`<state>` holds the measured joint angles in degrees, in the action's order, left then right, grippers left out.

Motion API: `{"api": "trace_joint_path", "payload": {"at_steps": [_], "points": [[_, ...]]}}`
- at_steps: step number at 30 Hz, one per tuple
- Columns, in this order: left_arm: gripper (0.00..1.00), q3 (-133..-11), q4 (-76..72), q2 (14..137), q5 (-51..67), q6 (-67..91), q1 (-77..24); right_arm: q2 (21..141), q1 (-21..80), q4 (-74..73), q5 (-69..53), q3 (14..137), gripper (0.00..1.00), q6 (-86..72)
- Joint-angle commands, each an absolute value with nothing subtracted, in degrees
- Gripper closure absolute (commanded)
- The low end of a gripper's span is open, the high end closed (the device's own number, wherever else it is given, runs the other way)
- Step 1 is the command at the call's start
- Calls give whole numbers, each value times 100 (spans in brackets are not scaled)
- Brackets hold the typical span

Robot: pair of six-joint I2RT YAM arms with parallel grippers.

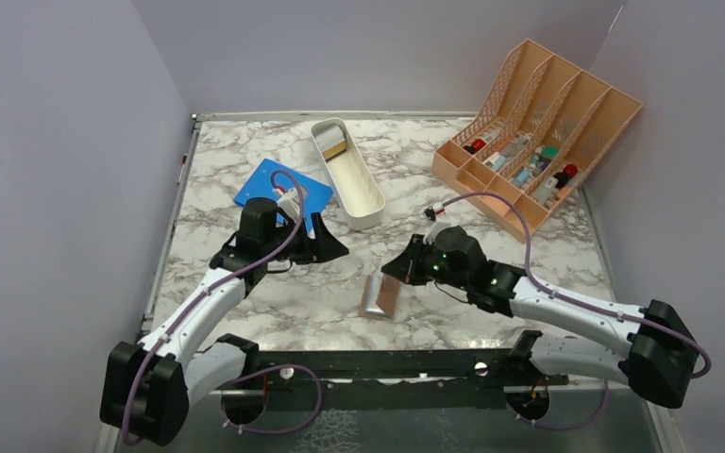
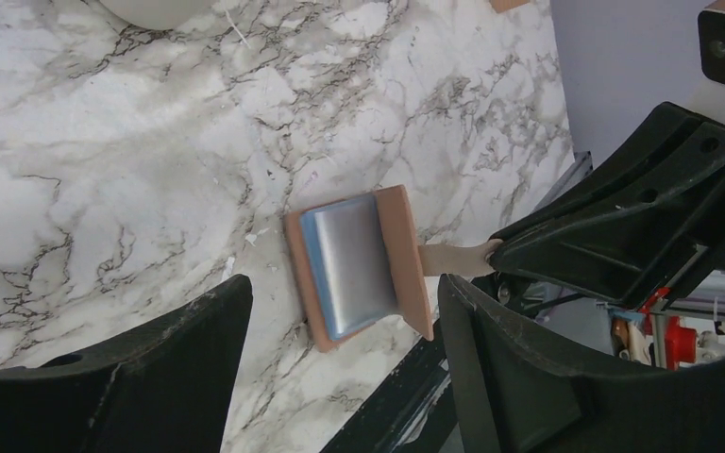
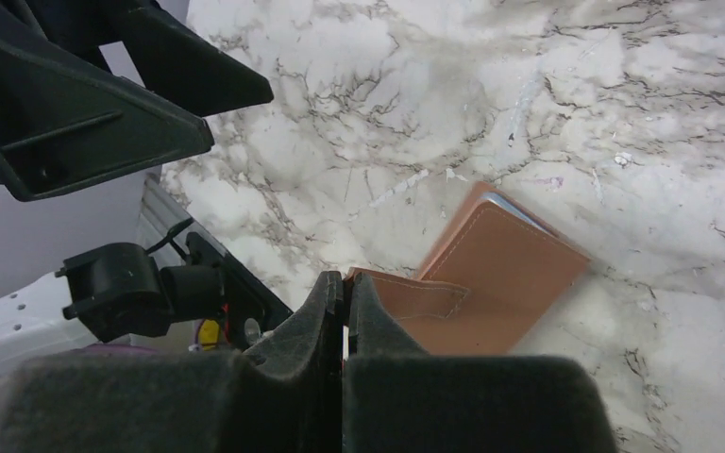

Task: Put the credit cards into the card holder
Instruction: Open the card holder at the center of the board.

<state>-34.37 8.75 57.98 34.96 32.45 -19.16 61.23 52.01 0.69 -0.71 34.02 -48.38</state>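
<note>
My right gripper draws back over the marble [image 1: 407, 294] beside the card holder's flap and releases the card holder's strap next, since that spot lies to its right in the top view.
The brown card holder [image 1: 387, 294] lies open on the marble near the front edge. Empty, see-through plastic sleeves [image 2: 357, 262] make up its pale blue inside. My right gripper [image 3: 345, 279] is shut on the card holder's [image 3: 505, 269] strap [image 3: 420, 294], holding the flap up. My left gripper [image 2: 340, 297] hovers open above the card holder [image 2: 406, 247], nothing between its fingers. From above, the left gripper [image 1: 328, 247] is left of the holder and the right gripper [image 1: 398, 266] is just above it. A gold-brown credit card [image 1: 333, 146] lies in the far end of the white tray.
A long white tray [image 1: 359, 193] stands at the back centre, with a blue notebook [image 1: 262, 184] to its left under the left arm. A peach lattice organiser [image 1: 540, 132] with small items stands at the back right. A black rail [image 1: 387, 363] runs along the near edge.
</note>
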Motion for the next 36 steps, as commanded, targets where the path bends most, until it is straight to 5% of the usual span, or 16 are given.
{"api": "trace_joint_path", "payload": {"at_steps": [1, 23, 36], "points": [[25, -3173, 289, 5980, 3737, 3418, -2024, 6484, 5194, 725, -343, 3295, 99, -4827], [24, -2803, -605, 6907, 3053, 3947, -3232, 5189, 5193, -2165, 1675, 2562, 99, -5474], [23, -2717, -1166, 7477, 2703, 4021, -3726, 4877, 5189, -2139, 1626, 2361, 99, -5612]]}}
